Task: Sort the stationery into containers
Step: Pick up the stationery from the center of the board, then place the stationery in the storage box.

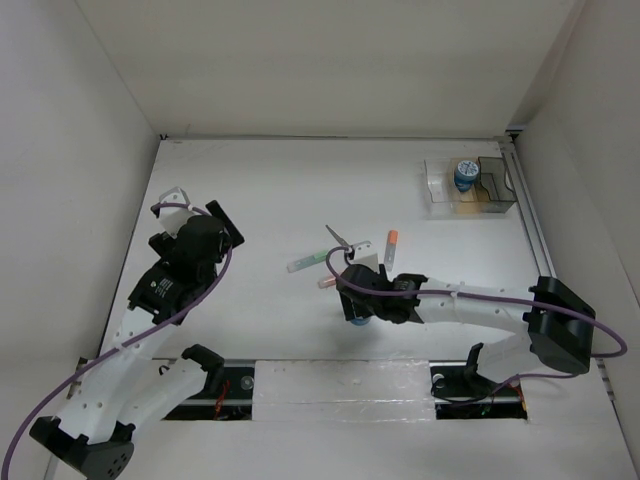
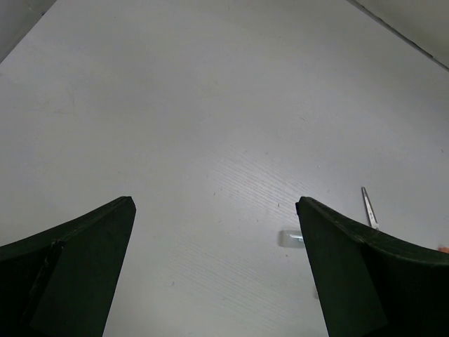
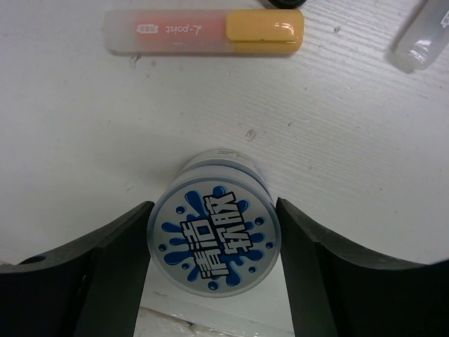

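Observation:
I need to lift my right gripper, move the tub outward and let it go inside the organiser's tan section [image 1: 467,201], because that section is to its right in the top view.
A round blue-and-white tub [image 3: 214,239] stands upright on the white table between the fingers of my right gripper [image 3: 214,210], which is shut on it, both pads against its sides. From above, that gripper [image 1: 360,318] covers most of the tub. An orange-capped pen [image 3: 203,31] lies just beyond it. More pens [image 1: 308,261] [image 1: 391,245] and the scissors [image 1: 342,240] lie close behind. A second tub [image 1: 465,175] sits in the clear organiser [image 1: 435,190] at the far right. My left gripper [image 2: 215,202] is open over bare table, far left [image 1: 175,195].
White walls close in the table on the left, back and right. A metal rail [image 1: 530,220] runs along the right edge beside the organiser. The scissors' blade tip [image 2: 369,208] and a clear pen end [image 2: 290,238] show beside the left gripper's right finger.

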